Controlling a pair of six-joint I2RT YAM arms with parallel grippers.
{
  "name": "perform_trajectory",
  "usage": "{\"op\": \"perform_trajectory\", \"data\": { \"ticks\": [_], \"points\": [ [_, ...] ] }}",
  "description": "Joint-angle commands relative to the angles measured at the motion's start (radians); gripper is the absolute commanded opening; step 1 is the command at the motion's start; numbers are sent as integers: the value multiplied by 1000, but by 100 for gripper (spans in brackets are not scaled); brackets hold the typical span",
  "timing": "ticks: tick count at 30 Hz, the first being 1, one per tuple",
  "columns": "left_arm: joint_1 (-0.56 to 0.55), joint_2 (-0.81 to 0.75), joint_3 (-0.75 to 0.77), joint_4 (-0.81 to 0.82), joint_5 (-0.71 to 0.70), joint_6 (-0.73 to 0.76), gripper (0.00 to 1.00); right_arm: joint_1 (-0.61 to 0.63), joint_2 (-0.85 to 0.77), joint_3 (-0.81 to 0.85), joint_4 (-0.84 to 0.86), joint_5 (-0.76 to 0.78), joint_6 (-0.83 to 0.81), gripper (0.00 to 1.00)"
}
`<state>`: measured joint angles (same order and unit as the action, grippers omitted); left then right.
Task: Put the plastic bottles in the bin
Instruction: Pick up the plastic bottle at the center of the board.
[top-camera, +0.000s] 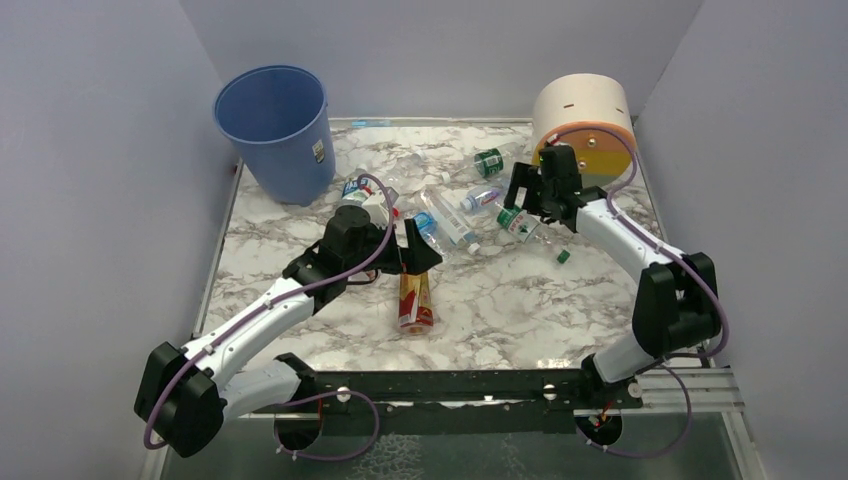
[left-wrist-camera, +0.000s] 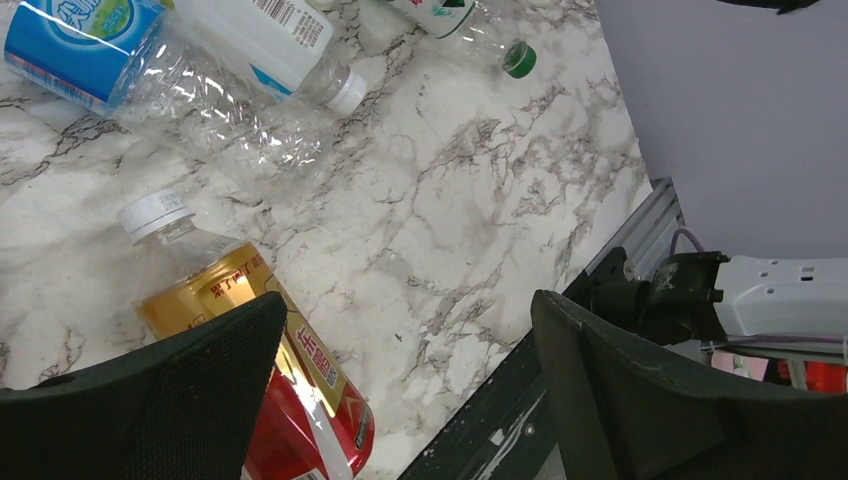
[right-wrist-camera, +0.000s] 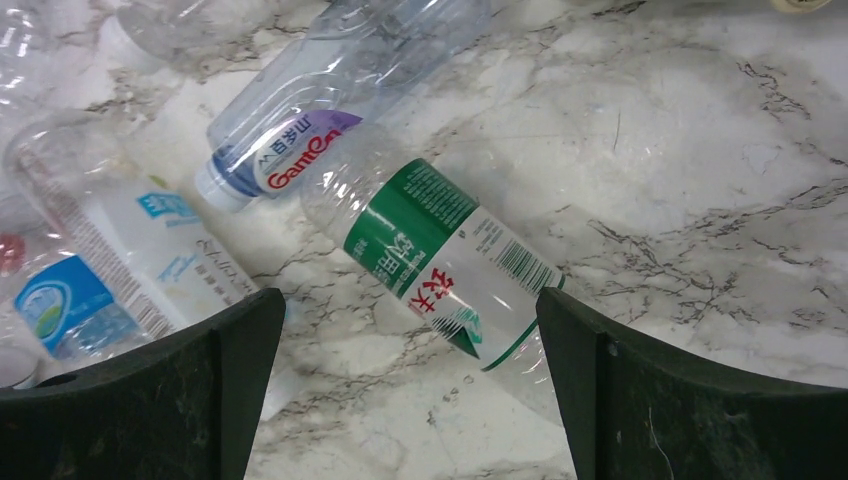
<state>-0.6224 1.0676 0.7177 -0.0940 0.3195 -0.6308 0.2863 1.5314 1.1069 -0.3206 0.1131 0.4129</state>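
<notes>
Next, my right gripper goes down and back, open around the white part of the green-labelled bottle (top-camera: 515, 222) (right-wrist-camera: 485, 292), since that lies below it, nearer my base.
The blue bin (top-camera: 275, 130) stands at the far left corner. Several clear plastic bottles lie scattered mid-table. My left gripper (top-camera: 415, 250) is open and empty, hovering over the neck end of the amber bottle with the red label (top-camera: 415, 300). In the left wrist view (left-wrist-camera: 405, 380) that amber bottle (left-wrist-camera: 230, 300) lies under the left finger, not between the two. My right gripper (top-camera: 530, 195) is open and empty over a green-labelled bottle (top-camera: 515, 222). In the right wrist view (right-wrist-camera: 410, 390) this bottle (right-wrist-camera: 440, 250) lies slanted, its lower end reaching in between the fingers.
A cream-orange drum (top-camera: 583, 115) stands at the far right corner, just behind my right arm. A green cap (top-camera: 563, 256) is on the green-labelled bottle. A purple-labelled bottle (right-wrist-camera: 310, 150) and a white-and-blue one (right-wrist-camera: 130, 250) lie beside the green-labelled one. Grey walls close in three sides.
</notes>
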Motion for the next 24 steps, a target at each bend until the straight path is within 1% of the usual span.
{"op": "perform_trajectory", "data": {
  "ticks": [1,7,13,16,21,24],
  "points": [
    [-5,-7,0,46,-11,20,99,-13,72,40,-20,72,-49,100],
    [-5,5,33,20,-7,49,99,-21,148,48,-14,37,-49,100],
    [-7,20,45,16,-12,48,99,-21,161,-3,4,1,-43,100],
    [-7,25,77,-32,-45,81,99,-21,148,-44,11,-19,-31,99],
    [-7,45,137,-62,-50,110,99,-21,110,-130,43,-50,-21,96],
    [-7,69,151,-63,-32,97,99,-21,97,-162,52,-76,-16,90]
  ]
}}
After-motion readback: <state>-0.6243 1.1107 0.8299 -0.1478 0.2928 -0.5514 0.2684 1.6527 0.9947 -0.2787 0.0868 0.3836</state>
